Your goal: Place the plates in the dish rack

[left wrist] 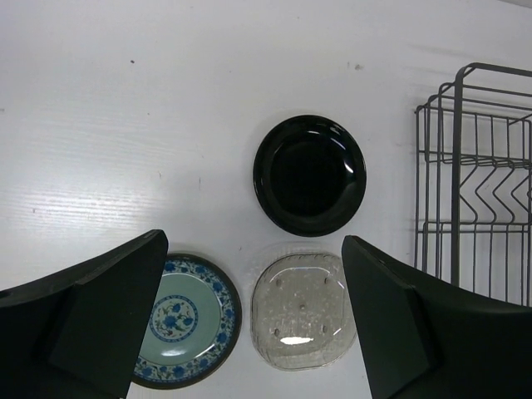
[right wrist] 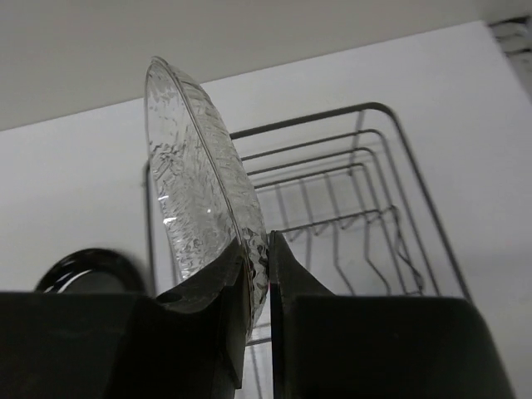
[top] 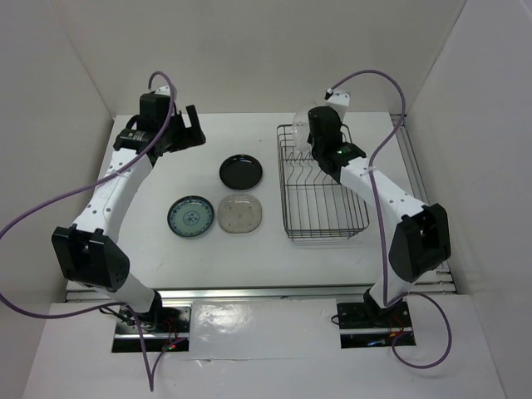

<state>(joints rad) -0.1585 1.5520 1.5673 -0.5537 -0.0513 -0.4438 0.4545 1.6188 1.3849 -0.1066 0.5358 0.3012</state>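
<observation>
The clear glass plate (top: pixel 302 116) is hanging on edge above the empty wires of the rack. My right gripper will move down next and over toward the rack's side by the black plate.
My right gripper (right wrist: pixel 258 249) is shut on the rim of the clear glass plate (right wrist: pixel 191 174) and holds it on edge above the far end of the dish rack (top: pixel 320 187); in the top view the plate (top: pixel 302 116) is faint above the rack. The black plate (top: pixel 241 171), the blue-green plate (top: pixel 190 217) and the beige plate (top: pixel 241 214) lie flat on the table left of the rack. My left gripper (top: pixel 184 129) is open and empty, high over the far left; its view shows the black plate (left wrist: pixel 309 174), the blue-green plate (left wrist: pixel 184 320) and the beige plate (left wrist: pixel 304 309).
White walls close in the table at the back and both sides. The rack's wire prongs (right wrist: pixel 332 224) run along its far end, under the held plate. The rack's corner (left wrist: pixel 478 174) shows at the right of the left wrist view.
</observation>
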